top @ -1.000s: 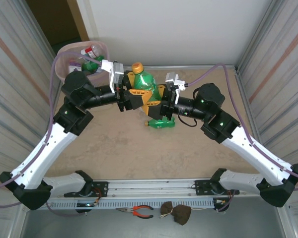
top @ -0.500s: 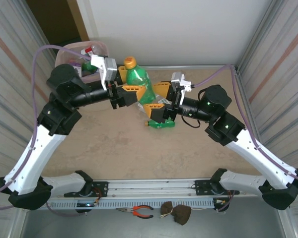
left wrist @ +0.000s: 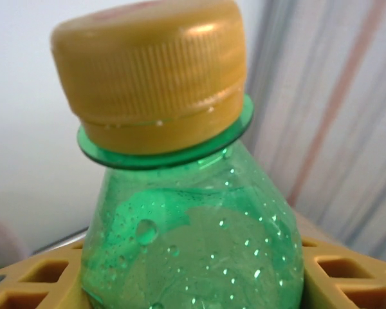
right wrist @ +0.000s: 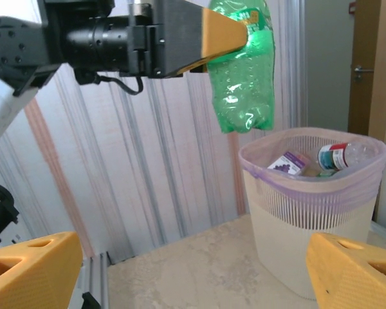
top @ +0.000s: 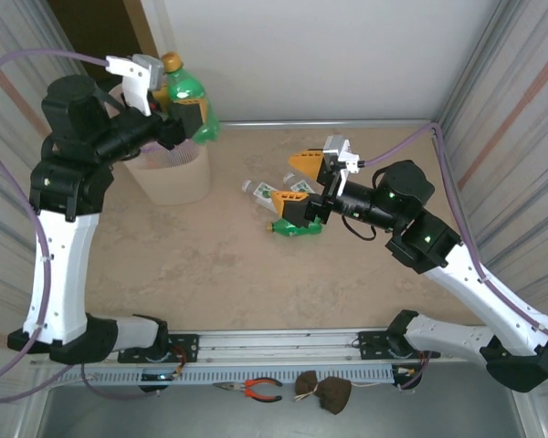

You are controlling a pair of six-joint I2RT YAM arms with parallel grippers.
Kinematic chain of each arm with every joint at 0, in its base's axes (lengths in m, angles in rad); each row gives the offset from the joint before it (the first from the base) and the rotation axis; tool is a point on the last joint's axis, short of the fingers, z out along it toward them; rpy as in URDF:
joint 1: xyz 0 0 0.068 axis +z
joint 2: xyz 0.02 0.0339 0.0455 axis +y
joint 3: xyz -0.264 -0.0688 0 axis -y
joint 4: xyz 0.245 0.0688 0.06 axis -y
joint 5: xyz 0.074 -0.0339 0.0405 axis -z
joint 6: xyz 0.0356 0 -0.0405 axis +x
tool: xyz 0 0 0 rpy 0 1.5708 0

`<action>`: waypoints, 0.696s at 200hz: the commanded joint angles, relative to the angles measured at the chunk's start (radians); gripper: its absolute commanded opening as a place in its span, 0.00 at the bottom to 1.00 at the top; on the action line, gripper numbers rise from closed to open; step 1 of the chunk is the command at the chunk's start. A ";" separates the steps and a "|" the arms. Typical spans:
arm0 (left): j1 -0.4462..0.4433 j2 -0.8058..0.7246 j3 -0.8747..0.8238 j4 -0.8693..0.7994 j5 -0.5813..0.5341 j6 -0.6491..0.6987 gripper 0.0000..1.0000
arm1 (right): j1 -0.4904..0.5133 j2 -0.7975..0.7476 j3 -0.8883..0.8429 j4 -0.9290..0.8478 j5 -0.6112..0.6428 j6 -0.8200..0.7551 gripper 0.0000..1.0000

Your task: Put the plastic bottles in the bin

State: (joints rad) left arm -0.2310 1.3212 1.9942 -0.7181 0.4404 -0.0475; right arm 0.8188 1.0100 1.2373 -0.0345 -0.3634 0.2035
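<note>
I will move the green bottle outward with my left gripper next, then lower it into the opening of the bin and let it go there.
My left gripper [top: 188, 108] is raised at the far left, shut on a green plastic bottle [top: 186, 89] with a yellow-orange cap [left wrist: 148, 77]. In the right wrist view that bottle [right wrist: 242, 77] hangs upright just above the bin [right wrist: 309, 219], near its left rim. The pinkish-beige bin [top: 175, 178] holds a clear bottle with a red label [right wrist: 340, 154] and a purple-labelled item [right wrist: 289, 161]. My right gripper [top: 299, 185] stands open and empty at mid-table. Just beside it a green bottle [top: 295, 228] and a clear bottle [top: 268, 191] lie on the table.
Striped curtains [top: 507, 100] close in both sides and a white wall stands at the back. Red-handled pliers [top: 256, 391] and a brown object [top: 325, 392] lie on the near ledge below the arm bases. Bare tabletop [top: 210, 265] spreads in front of the bin.
The right gripper opened and let go of the green bottle. The left arm carried that bottle up and left from mid-table to above the bin.
</note>
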 commanded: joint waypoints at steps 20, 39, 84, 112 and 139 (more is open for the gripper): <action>0.155 0.096 0.092 -0.166 -0.039 0.016 0.48 | 0.003 -0.015 -0.008 -0.017 0.027 -0.029 0.89; 0.217 0.144 0.107 -0.172 -0.013 0.008 0.47 | 0.003 -0.014 -0.005 -0.018 0.029 -0.033 0.89; 0.285 0.288 0.176 -0.175 0.008 0.017 0.46 | 0.002 -0.001 0.004 -0.018 0.029 -0.041 0.89; 0.304 0.406 0.262 -0.200 0.023 0.020 0.46 | 0.000 0.007 0.017 -0.030 0.027 -0.047 0.89; 0.305 0.523 0.362 -0.250 0.048 0.027 0.45 | 0.001 0.006 0.020 -0.036 0.031 -0.053 0.89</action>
State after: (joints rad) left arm 0.0666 1.7744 2.2681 -0.9142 0.4442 -0.0467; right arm 0.8188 1.0168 1.2366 -0.0620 -0.3401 0.1715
